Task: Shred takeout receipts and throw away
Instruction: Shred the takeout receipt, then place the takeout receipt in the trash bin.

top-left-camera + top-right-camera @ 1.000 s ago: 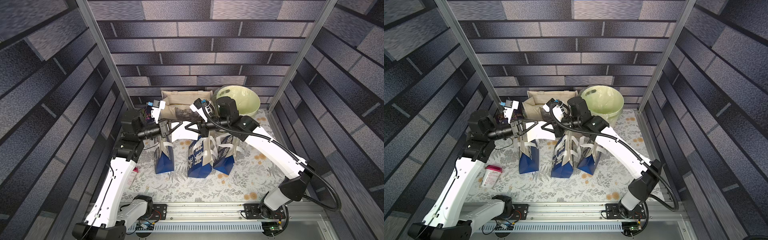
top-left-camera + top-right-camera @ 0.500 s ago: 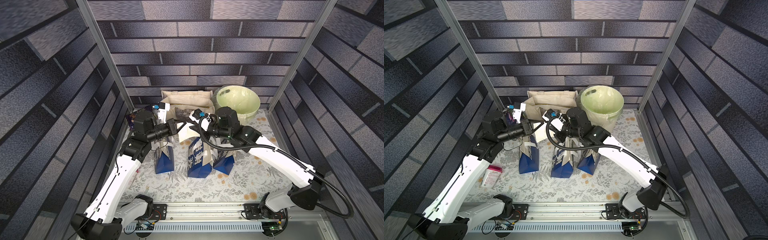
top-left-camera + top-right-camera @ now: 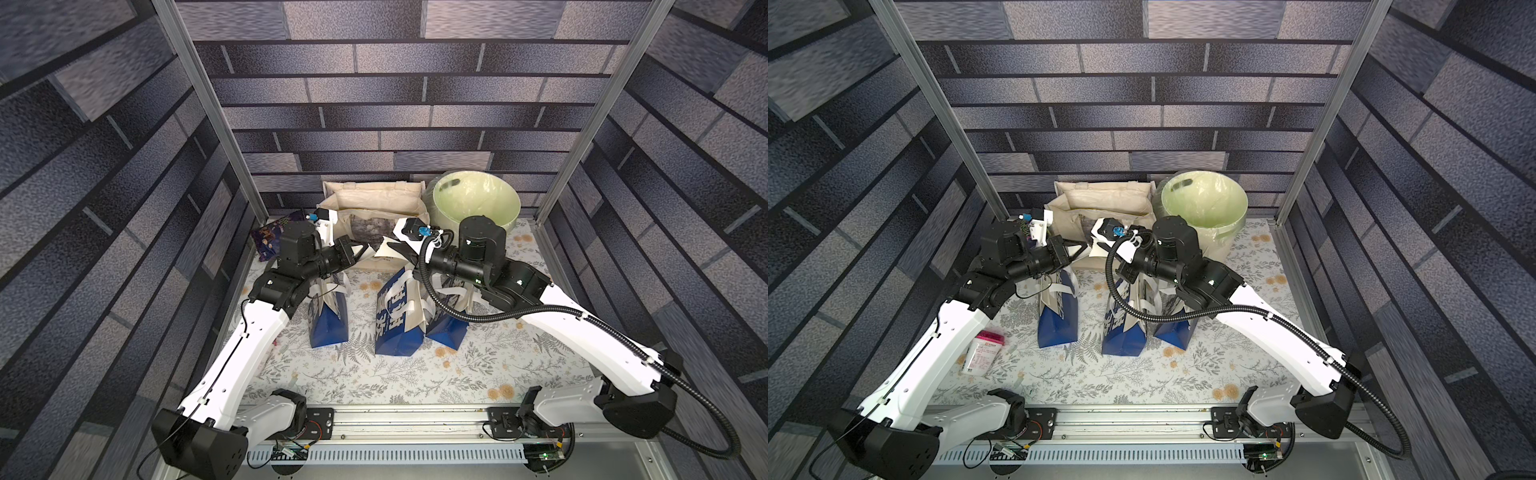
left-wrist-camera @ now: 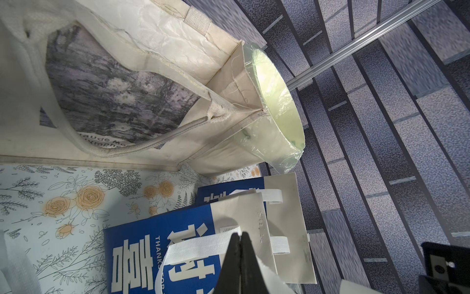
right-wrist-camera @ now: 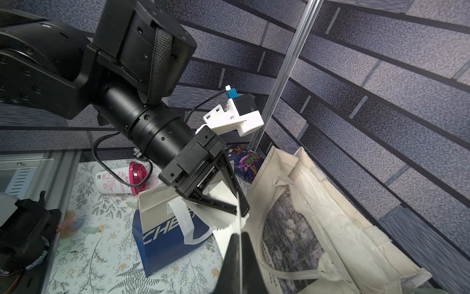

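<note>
I should next swing my right gripper outward and turn it over the pale green bin's opening to let go of the thin sheet.
A white takeout receipt is torn in two, one piece in each of my two grippers, above the blue-and-white paper bags and in front of the canvas tote. My left gripper is shut on a piece with a ragged torn edge; in its own wrist view the jaws press together with white paper beside them. My right gripper is shut on a thin sheet seen edge-on, fingertips apart from the left gripper's. The pale green lined bin stands just behind the right wrist.
A cream canvas tote leans on the back wall beside the bin. Three blue-and-white paper bags stand mid-table under the arms. A white cup with a pink lid lies at the left; a purple snack packet is back left.
The grippers have moved apart, tearing the receipt in two. The right arm's elbow has dropped lower and its wrist has swung right.
</note>
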`<move>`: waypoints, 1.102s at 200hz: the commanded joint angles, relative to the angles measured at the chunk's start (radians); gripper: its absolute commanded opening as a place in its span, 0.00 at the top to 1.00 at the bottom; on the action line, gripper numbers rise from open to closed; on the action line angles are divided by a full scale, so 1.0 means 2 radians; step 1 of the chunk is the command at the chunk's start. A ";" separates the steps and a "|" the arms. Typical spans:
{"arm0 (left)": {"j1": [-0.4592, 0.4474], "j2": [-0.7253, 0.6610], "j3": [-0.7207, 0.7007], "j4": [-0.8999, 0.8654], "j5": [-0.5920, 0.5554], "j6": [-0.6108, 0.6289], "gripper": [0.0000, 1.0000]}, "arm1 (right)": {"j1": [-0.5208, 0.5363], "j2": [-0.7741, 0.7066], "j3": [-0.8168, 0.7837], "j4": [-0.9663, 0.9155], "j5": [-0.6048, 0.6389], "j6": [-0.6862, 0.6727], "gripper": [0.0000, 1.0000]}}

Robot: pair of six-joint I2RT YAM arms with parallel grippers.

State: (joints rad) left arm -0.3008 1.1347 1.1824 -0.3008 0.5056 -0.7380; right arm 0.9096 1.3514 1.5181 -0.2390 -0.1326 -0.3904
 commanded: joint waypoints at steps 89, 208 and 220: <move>-0.004 0.016 0.021 -0.007 -0.030 0.044 1.00 | -0.045 -0.008 0.000 0.033 0.032 0.102 1.00; -0.081 0.013 0.034 0.156 -0.045 0.060 1.00 | -0.123 0.051 0.099 -0.117 0.186 0.251 1.00; -0.088 0.021 0.040 0.173 -0.045 0.061 1.00 | -0.143 0.063 0.117 -0.128 0.203 0.248 1.00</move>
State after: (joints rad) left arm -0.4530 1.1633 1.2098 -0.0818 0.4324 -0.6518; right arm 0.6827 1.4433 1.6764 -0.4000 0.1558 0.0540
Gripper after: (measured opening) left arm 0.046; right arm 0.043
